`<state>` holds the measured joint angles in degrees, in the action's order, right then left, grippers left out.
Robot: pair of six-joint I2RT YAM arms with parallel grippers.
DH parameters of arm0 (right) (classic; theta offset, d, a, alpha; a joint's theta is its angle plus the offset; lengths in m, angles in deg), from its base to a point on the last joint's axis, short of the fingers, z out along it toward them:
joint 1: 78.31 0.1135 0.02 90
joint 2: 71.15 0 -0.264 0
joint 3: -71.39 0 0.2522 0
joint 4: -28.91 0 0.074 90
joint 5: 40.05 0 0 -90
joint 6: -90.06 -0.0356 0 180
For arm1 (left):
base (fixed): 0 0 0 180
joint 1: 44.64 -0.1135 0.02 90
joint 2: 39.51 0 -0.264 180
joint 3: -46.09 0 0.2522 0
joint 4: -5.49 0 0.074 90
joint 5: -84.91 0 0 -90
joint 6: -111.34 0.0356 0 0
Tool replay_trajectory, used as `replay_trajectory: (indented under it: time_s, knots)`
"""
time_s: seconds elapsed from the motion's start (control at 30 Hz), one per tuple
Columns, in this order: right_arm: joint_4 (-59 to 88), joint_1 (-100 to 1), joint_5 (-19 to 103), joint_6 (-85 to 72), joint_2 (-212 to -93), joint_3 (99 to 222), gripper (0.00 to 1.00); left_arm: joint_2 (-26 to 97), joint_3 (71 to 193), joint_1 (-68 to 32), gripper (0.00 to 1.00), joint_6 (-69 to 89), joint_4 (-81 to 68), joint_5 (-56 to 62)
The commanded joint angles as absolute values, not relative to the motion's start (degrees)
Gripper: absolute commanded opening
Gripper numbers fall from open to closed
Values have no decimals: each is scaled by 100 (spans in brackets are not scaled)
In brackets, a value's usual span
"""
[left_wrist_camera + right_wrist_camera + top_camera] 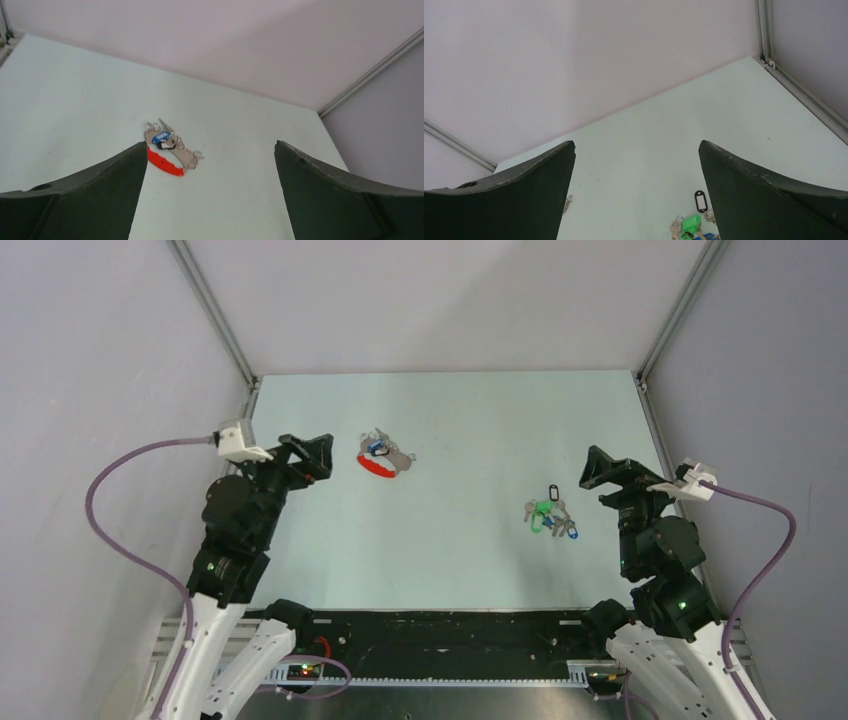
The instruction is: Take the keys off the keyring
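Note:
My left gripper will next move across to its right in the top view, tip down and lower onto the rings (384, 447) (173, 139) beside the blue tag, because the keyring is below it.
The keyring (379, 465) is a grey metal plate with a curved red grip, lying on the pale table at the middle left, with silver keys (385, 450) and a blue tag on it. In the left wrist view the keyring (165, 163) lies just ahead of the left finger, with a blue tag (161, 136), a black tag and silver keys on top. My left gripper (318, 455) is open and empty, to the left of the keyring. My right gripper (600, 472) is open and empty at the right.
A second key bunch with a bright green tag (547, 513) and a black tag lies left of the right gripper; it also shows in the right wrist view (690, 223). Grey walls with metal rails close the table on three sides.

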<state>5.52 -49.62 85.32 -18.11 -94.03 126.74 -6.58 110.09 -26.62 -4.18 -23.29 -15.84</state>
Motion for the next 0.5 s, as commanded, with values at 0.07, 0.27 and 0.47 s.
replay_trajectory:
  time_s: [0.07,0.27,0.47]
  knots:
    - [540,-4981,8676,-1910,-9371,12847,100,459,11115,-2662,100,-774,-2361,-1361]
    - [497,-4985,8633,-1963,-9408,12847,100,2285,11428,-2568,91,-1547,-2159,-1845]
    - [505,-4996,8500,-2010,-9505,12841,99,4501,12641,-2492,67,-1387,-1954,-2151]
